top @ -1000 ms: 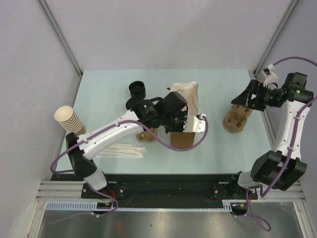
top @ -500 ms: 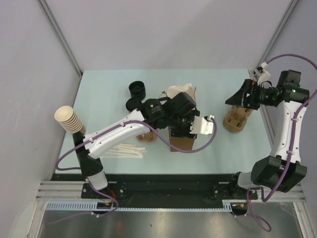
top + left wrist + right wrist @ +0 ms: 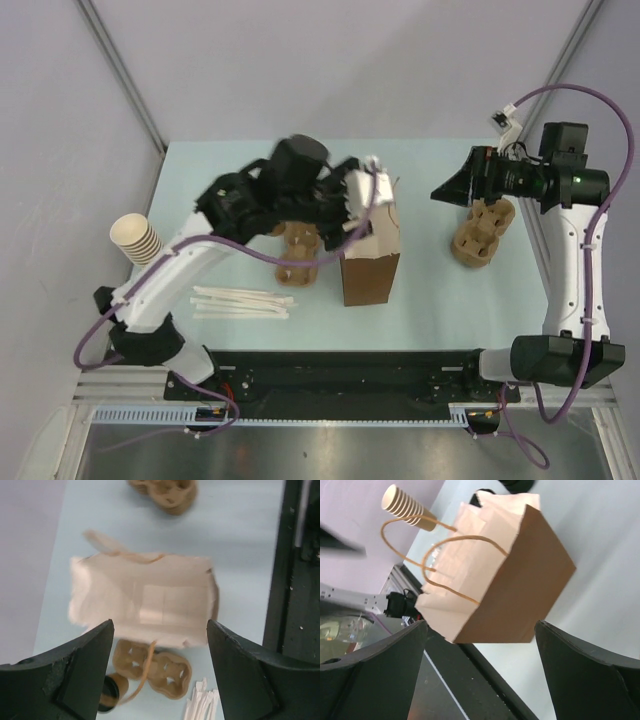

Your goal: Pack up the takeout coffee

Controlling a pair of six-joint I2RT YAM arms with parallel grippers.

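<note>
My right gripper moves to the left in the top view next, onto the arch of the bag's nearer rope handle, since it stands clear of the bag's rim.
The takeout coffee, a small kraft cup with a black top, sits just past a brown cup carrier, partly behind my left finger. In the top view my raised left arm hides it. My left gripper hangs open above the brown paper bag. The bag's mouth gapes and its pale floor shows bare. From above, the left gripper is over the bag's far rim. My right gripper is open in the air to the bag's right, facing the bag.
A second cup carrier lies under the right arm. A stack of cream cups stands at the left edge. Pale wooden stirrers lie near the front, left of the bag. The black rail runs along the near edge.
My left gripper has opened and risen from the bag's front toward its far side. The right gripper has moved left toward the bag.
</note>
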